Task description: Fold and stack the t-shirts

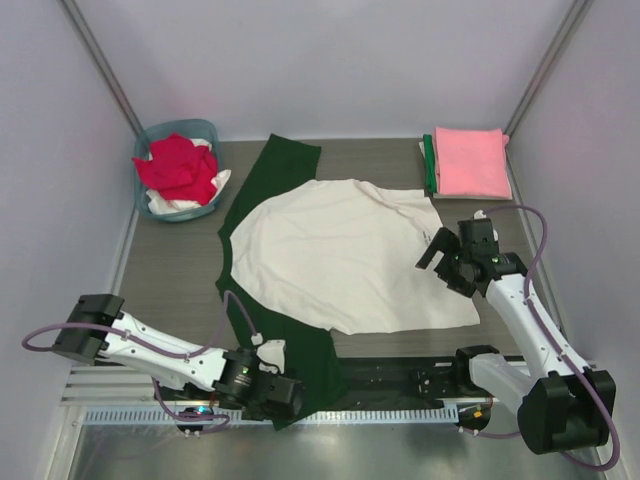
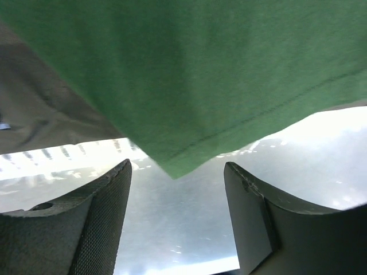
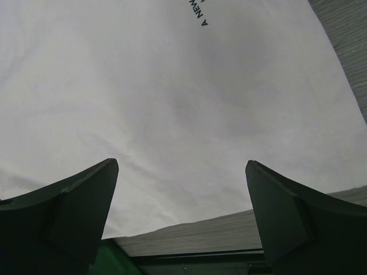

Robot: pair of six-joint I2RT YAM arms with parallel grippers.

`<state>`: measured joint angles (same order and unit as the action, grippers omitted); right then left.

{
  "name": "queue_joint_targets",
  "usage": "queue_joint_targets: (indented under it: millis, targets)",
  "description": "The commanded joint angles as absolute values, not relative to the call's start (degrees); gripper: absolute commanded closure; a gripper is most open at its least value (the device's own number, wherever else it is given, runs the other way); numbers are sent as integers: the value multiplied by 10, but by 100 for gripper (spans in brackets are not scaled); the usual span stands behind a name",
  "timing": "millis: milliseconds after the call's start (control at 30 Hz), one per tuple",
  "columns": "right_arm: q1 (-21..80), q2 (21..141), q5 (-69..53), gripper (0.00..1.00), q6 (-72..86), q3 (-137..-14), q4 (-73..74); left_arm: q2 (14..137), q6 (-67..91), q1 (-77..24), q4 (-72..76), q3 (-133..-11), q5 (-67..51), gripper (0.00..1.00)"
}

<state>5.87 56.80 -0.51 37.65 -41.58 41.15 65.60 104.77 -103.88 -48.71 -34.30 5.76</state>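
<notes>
My right gripper turns and goes down and back from over cream cloth [image 3: 172, 103] onto the hem beside its near corner next.
A cream t-shirt with dark green sleeves [image 1: 345, 250] lies spread flat across the table, black print near its right edge. Its near green sleeve [image 1: 310, 380] hangs over the table's front edge. My left gripper [image 1: 285, 395] is open at that sleeve's corner; in the left wrist view the green corner [image 2: 178, 166] hangs between the open fingers [image 2: 178, 223], untouched. My right gripper [image 1: 440, 255] is open above the shirt's right edge, over cream cloth [image 3: 172, 103]. A folded pink shirt [image 1: 472, 160] lies on green and white ones at the back right.
A round teal basket [image 1: 180, 170] at the back left holds red and white shirts. Grey walls enclose the table on three sides. A metal rail [image 1: 350, 415] runs along the front edge between the arm bases.
</notes>
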Motion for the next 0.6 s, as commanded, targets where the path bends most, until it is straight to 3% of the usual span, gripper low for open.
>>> queue_joint_targets:
  millis: [0, 133, 300, 400, 433, 500, 567]
  targets:
    - [58, 559, -4, 0, 388, -406, 391, 631, 1092, -1042, -432, -321, 51, 34]
    - [57, 569, -3, 0, 385, -404, 387, 614, 1121, -1047, -342, -257, 35, 40]
    - [56, 577, 25, 1, 380, -406, 385, 637, 1120, -1050, -343, -265, 39, 49]
    - [54, 570, 34, 0, 382, -407, 386, 639, 1120, -1049, -366, -279, 56, 69]
    - [50, 566, 39, 0, 384, -407, 388, 629, 1121, -1049, -381, -280, 61, 82]
    - [42, 542, 81, 0, 408, -405, 415, 619, 1121, -1049, -403, -291, 83, 97]
    - [26, 515, 106, 0, 434, -394, 434, 601, 1128, -1049, -444, -298, 97, 100]
